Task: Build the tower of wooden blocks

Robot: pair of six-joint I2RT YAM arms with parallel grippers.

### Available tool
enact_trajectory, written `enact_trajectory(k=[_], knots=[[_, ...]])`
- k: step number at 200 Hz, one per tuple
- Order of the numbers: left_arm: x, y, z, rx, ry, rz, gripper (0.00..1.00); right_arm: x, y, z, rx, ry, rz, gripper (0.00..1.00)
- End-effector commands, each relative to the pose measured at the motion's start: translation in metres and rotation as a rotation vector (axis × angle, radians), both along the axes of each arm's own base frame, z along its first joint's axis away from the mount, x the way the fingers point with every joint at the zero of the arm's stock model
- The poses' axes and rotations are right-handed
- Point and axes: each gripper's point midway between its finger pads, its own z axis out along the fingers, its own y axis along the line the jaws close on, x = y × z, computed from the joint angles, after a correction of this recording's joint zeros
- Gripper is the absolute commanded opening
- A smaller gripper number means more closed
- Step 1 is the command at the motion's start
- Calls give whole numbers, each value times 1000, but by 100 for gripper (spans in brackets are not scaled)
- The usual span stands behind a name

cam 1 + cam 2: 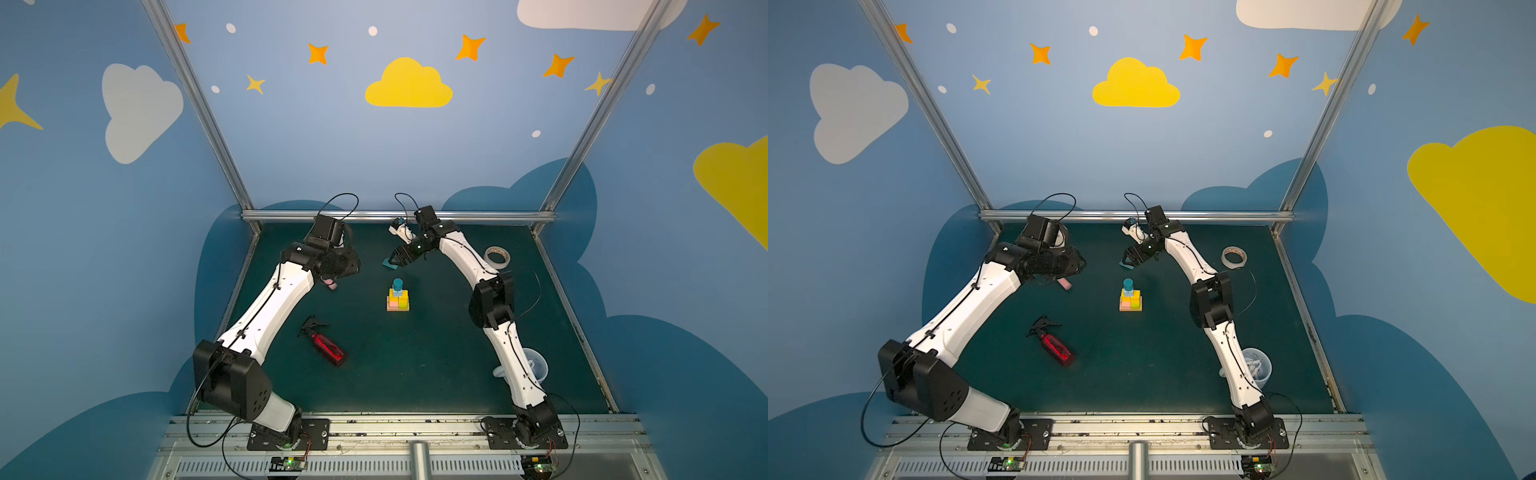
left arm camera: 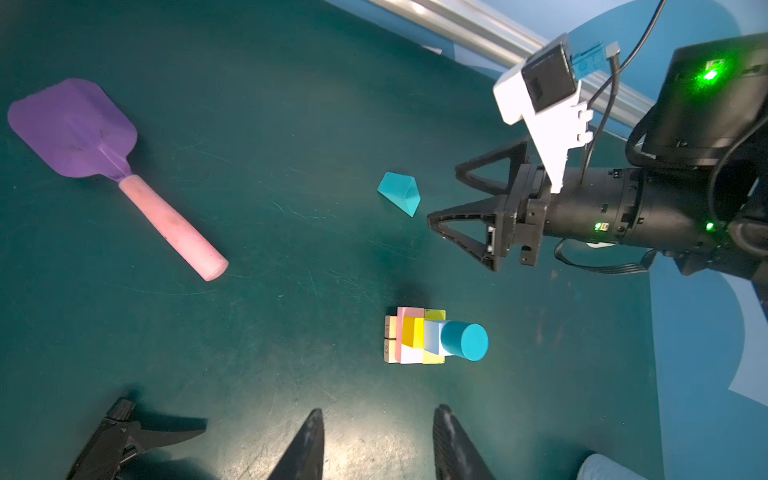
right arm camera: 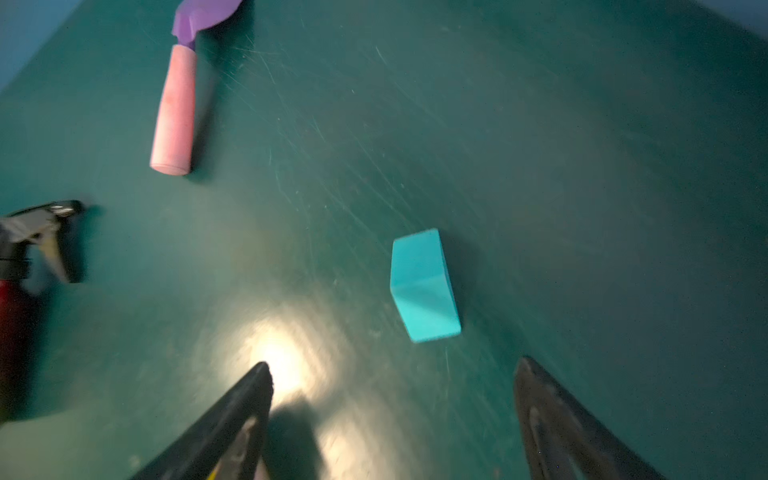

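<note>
My right gripper should lower its open fingers forward around the facing end of the teal triangular block (image 1: 387, 262) and close, as the block is below, beyond its fingers.
The tower (image 1: 397, 297) (image 1: 1130, 298) stands mid-table: tan bars at the bottom, pink and lime slabs, yellow cubes, a pale-blue cube, and a teal cylinder (image 2: 463, 340) on top. The teal house-shape block (image 2: 399, 193) (image 3: 424, 286) lies alone on the mat behind the tower. My right gripper (image 2: 444, 193) (image 3: 395, 368) hovers open just beside this block, which lies ahead of the fingertips, not between them. In the top views the block (image 1: 387, 262) peeks out under that gripper. My left gripper (image 2: 380, 411) is open and holds nothing, its fingers apart short of the tower.
A purple spatula (image 2: 72, 129) with a pink handle lies under my left wrist. A red spray bottle (image 1: 328, 349) lies front left. A tape roll (image 1: 496, 257) and a clear cup (image 1: 536, 365) sit on the right. A metal rail (image 1: 395, 215) bounds the back.
</note>
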Motion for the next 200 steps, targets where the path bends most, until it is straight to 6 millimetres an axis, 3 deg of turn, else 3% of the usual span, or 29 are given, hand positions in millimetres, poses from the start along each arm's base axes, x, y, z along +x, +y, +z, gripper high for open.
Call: enact_trajectory(k=[1, 71, 102, 123, 183, 200], knots=[[6, 0, -11, 2, 25, 1, 43, 15, 6, -29, -42, -76, 12, 90], [18, -7, -24, -20, 67, -11, 42, 41, -4, -30, -66, -160, -40, 90], [22, -9, -29, -14, 91, -18, 41, 38, -1, -33, -78, -166, -20, 86], [23, -9, -32, -8, 100, -21, 41, 34, 4, -35, -97, -179, 5, 68], [19, -6, -34, 1, 109, -26, 41, 18, 15, -38, -90, -159, 74, 68], [19, -5, -35, 2, 112, -25, 41, 19, 14, -38, -94, -160, 67, 60]])
